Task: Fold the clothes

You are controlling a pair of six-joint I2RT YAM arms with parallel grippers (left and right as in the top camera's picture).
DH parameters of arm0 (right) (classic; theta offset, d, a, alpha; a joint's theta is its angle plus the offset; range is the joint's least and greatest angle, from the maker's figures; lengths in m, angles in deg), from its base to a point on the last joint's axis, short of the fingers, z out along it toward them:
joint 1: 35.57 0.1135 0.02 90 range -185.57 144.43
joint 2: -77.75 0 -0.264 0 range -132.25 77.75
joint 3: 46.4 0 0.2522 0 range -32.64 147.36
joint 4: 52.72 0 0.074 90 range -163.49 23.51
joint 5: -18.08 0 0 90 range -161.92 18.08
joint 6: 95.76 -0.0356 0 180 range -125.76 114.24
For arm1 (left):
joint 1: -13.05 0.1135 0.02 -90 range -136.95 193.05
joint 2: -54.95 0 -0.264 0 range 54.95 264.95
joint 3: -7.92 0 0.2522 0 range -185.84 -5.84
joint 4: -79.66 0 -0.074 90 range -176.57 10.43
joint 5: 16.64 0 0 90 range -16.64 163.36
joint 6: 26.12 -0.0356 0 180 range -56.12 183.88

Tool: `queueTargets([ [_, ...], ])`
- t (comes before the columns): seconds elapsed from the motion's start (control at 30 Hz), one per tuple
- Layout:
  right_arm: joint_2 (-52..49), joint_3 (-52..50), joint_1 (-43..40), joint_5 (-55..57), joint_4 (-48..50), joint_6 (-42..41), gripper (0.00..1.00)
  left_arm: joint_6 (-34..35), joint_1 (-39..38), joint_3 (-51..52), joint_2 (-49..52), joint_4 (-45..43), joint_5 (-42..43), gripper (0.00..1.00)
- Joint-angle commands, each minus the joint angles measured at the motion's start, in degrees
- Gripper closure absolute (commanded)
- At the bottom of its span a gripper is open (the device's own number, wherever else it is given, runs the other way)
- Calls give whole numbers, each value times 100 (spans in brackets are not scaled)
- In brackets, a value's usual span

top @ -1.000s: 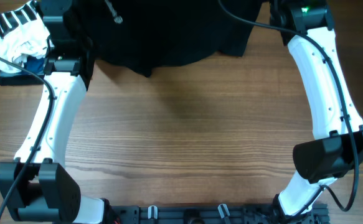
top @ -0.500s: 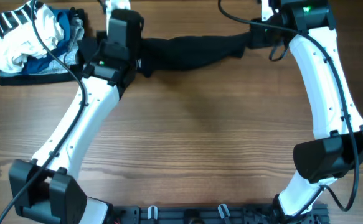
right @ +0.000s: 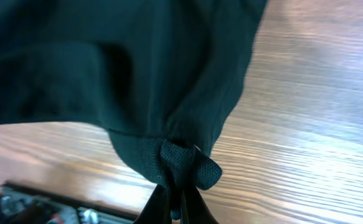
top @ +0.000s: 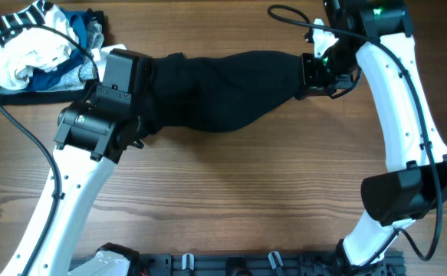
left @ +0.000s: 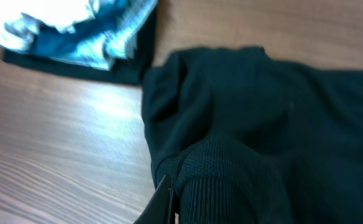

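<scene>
I need to pull the hem back and down with my left gripper next, and then let go of it on the tabletop.
The clothes, one plain black garment (top: 215, 92), hang stretched in a wide band between my two grippers over the far half of the wooden table. My left gripper (top: 145, 96) holds the garment's left end. In the left wrist view its fingertips (left: 167, 202) are shut on a ribbed hem, with black fabric (left: 262, 112) filling the right side. My right gripper (top: 309, 77) holds the right end. The right wrist view has its jaws (right: 175, 205) pinched on a bunched mesh corner (right: 184, 165), and the garment (right: 106, 62) sags above.
A small pile of white, striped, blue and grey clothes (top: 31, 46) lies at the far left corner, close to the left arm's wrist; the left wrist view catches the pile (left: 81, 31) too. Bare wooden table (top: 231, 192) stretches toward the front edge.
The garment has come down from the far edge toward the middle and now spreads wider. The left arm has swung back; the right gripper has dropped slightly. Both stay shut on it.
</scene>
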Motion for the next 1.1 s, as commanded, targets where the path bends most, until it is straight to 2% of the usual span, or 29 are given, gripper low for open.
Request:
queueTargets([
  [0.0, 116, -35, 131, 380, -4, -391, 96, 260, 11, -44, -90, 192, 638, 96],
  [0.1, 188, -417, 175, 498, -4, -417, 96, 398, 11, 11, -90, 391, 638, 96],
  [0.23, 498, -1775, 175, 669, -2, -439, 96, 820, 11, 584, -90, 474, 634, 96],
  [0.37, 1130, -2990, 175, 664, -4, -592, 96, 992, 4, 1392, -94, 496, 1394, 96],
  [0.5, 1456, -3891, 175, 643, -7, -761, 96, 1294, 4, 2065, -103, 791, 1705, 96],
  [0.67, 1456, -4509, 175, 623, -9, -763, 96, 1357, 4, 2736, -122, 695, 2033, 96],
  [0.73, 1453, -4583, 175, 341, -17, -761, 96, 1703, 4, 2990, -122, 662, 2326, 96],
  [0.87, 1453, -4625, 175, 85, -17, -809, 96, 1908, 4, 3495, -122, 570, 2647, 96],
  [0.97, 1453, -5219, 175, -195, 33, -881, 96, 1915, 4, 3729, -122, 415, 2874, 96],
  [1.07, 1453, -6100, 175, -573, 546, -896, 96, 1912, 7, 3729, -129, 214, 2909, 96],
])
